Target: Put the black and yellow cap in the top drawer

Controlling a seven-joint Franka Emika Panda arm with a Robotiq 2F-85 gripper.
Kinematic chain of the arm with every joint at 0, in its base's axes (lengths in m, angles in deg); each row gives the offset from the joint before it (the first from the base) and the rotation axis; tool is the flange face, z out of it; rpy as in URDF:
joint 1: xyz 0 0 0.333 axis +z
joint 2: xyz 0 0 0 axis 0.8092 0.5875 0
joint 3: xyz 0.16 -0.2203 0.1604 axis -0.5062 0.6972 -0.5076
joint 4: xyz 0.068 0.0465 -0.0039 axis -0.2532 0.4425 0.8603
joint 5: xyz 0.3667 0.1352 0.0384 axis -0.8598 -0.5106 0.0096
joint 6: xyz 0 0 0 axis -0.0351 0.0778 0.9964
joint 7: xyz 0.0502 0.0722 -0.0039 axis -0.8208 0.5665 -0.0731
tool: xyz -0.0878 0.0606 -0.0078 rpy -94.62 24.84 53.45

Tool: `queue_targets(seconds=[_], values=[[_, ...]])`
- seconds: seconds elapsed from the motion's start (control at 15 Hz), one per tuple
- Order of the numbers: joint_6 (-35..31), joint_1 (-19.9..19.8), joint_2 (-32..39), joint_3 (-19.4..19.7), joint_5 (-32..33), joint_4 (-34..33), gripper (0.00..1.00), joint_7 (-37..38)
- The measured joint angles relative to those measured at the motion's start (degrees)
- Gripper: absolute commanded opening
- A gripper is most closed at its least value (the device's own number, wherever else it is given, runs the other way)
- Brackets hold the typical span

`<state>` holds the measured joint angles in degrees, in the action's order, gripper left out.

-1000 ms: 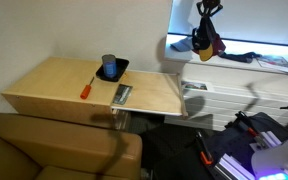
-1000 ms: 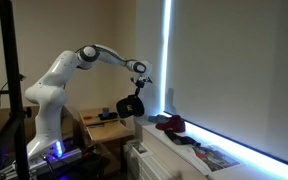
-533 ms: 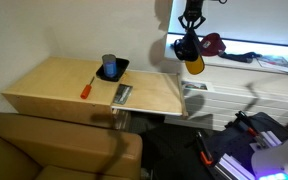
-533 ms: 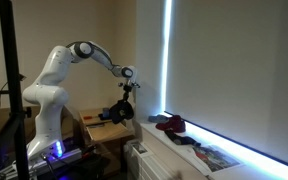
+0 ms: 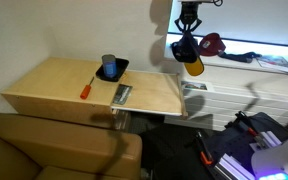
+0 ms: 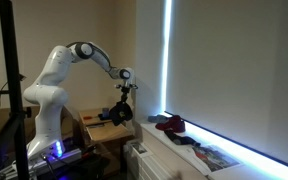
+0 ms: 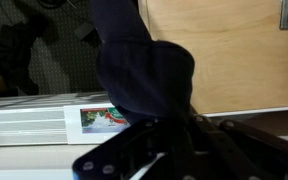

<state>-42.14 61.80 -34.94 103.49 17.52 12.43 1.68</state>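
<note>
The gripper moves back and down to the bare table end by the chest [image 5: 161, 92] [image 7: 232, 65] next, to release the cap on clear wood.
My gripper [image 5: 188, 27] is shut on the black and yellow cap [image 5: 188, 52] and holds it in the air, with the yellow brim hanging down. In an exterior view the cap [image 6: 118, 114] hangs under the gripper [image 6: 125, 93], above the gap between the wooden table and the white radiator. In the wrist view the dark crown [image 7: 144, 70] fills the middle, clamped by the fingers [image 7: 174, 135]. The white radiator is below and to the right of the cap.
A dark red cap [image 5: 213, 43] lies on the window sill [image 5: 269, 60] with papers. The wooden table [image 5: 54, 92] carries a blue cup [image 5: 109, 64] on a dark plate, an orange-handled screwdriver [image 5: 88, 86] and a small device [image 5: 122, 95]. A brown couch [image 5: 44, 150] stands in front.
The arm swung the cap from over the window sill towards the table side and lowered it; in the last half second it barely moved.
</note>
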Motion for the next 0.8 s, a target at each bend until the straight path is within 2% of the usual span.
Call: queue_targets(seconds=[0.2,0.4,0.73,0.8], values=[[-4.2,1.5,0.1,-6.9,4.9,2.8,0.01,1.3],[-7.6,4.5,0.3,-10.9,11.7,5.5,0.01,4.2],[-17.9,8.5,2.5,-12.2,25.1,9.2,0.01,9.7],[-19.3,9.0,3.1,-12.2,27.0,9.5,0.04,10.5]])
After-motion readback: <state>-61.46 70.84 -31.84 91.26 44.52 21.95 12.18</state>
